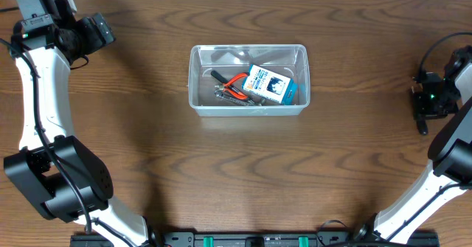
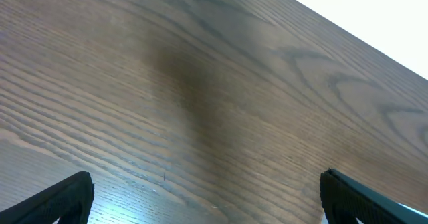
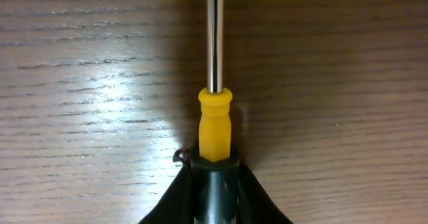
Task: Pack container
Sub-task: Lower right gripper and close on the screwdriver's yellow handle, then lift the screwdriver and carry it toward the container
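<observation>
My right gripper holds the screwdriver and will lift over the container's side, then lower between pliers and box (image 1: 270, 85) to release it, since other tools lie in the container (image 1: 247, 49).
The clear plastic container (image 1: 247, 49) stands at the table's middle. It holds red-handled pliers (image 1: 233, 80), some metal tools and a small blue-and-white box (image 1: 270, 85). Far to its right, my right gripper (image 1: 424, 108) (image 3: 215, 172) is shut on a screwdriver (image 3: 215, 124) by its black handle. The yellow collar and the steel shaft (image 3: 214, 37) stick out ahead of the fingers, low over the wood. My left gripper (image 1: 99, 29) (image 2: 207, 197) is at the far left back, open wide with only bare table between its fingers.
The wooden table (image 1: 147, 144) stretches all round the container. Its back edge (image 2: 348, 30) runs close to the left gripper. Both arm bases stand at the front edge.
</observation>
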